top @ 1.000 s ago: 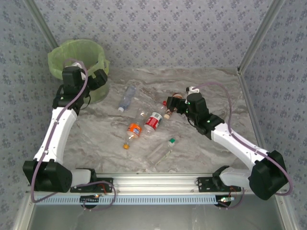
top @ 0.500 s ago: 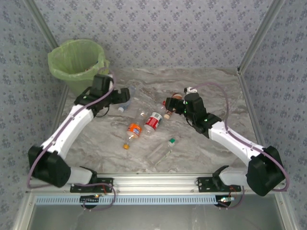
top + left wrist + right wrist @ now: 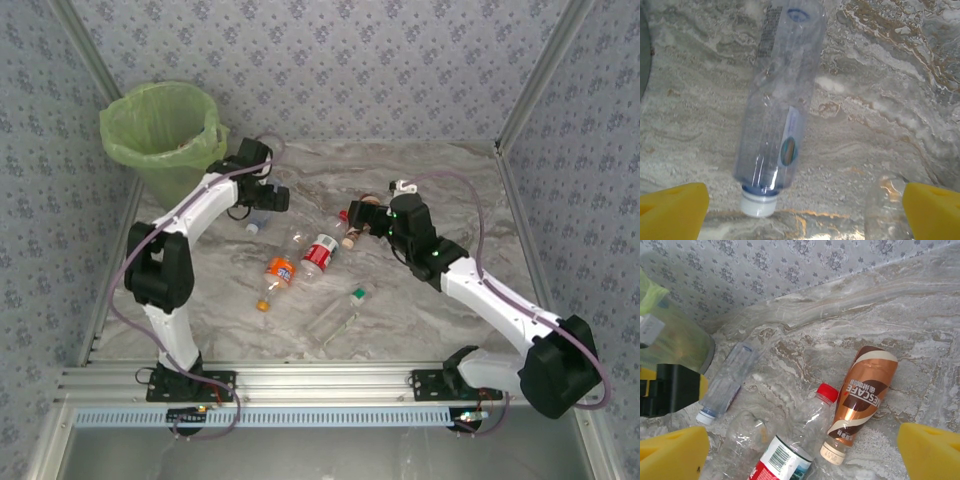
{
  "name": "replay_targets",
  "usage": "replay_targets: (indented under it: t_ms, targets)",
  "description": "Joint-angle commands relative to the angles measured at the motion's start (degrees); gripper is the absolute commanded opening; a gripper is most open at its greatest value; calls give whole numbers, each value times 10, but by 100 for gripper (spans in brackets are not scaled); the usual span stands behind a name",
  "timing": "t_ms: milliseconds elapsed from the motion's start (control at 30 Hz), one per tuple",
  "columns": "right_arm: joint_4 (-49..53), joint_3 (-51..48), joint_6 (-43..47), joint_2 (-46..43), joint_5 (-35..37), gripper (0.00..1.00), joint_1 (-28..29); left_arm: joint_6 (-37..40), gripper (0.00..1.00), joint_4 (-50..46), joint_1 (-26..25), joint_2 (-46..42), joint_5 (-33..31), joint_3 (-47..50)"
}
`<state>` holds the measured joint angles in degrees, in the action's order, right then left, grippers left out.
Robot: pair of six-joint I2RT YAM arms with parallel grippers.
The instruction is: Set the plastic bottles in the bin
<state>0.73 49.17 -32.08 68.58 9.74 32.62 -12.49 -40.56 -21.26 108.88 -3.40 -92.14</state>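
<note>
My left gripper is open and the bottle lies lengthwise between its fingers, so next I will lower the gripper over the middle of the white-capped bottle's body and close there.
Several plastic bottles lie on the marble table. One with a white cap and blue label lies just ahead of my open left gripper, between its yellow fingertips and untouched. From above, the left gripper sits right of the light-green bin. My right gripper is open and empty above a brown coffee bottle and a red-capped, red-label bottle. An orange-label bottle and a green-capped clear bottle lie nearer the front.
The clear bottom end of the orange-label bottle lies between the two grippers. Patterned walls close the back and both sides. The bin stands in the back left corner against the wall. A metal rail runs along the near edge.
My left arm has swung away from above the bin, right and down to the white-capped bottle. The right arm has barely shifted. Both grippers stayed open.
</note>
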Motion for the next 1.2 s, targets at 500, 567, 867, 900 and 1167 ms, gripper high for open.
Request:
replay_targets:
  t_ms: [500, 567, 867, 900, 1167]
  targets:
    - [-6, -11, 34, -38, -4, 99, 13, 114, 85, -91, 31, 206, 47, -209]
    - [0, -12, 33, -41, -1, 99, 13, 116, 82, -90, 31, 214, 48, -215]
    - [7, -12, 32, -48, 4, 99, 15, 127, 68, -93, 35, 260, 30, -255]
    - [8, -11, 33, -49, 4, 99, 15, 129, 68, -94, 36, 265, 30, -259]
    - [10, -11, 35, -52, 7, 99, 15, 139, 68, -103, 36, 296, 34, -278]
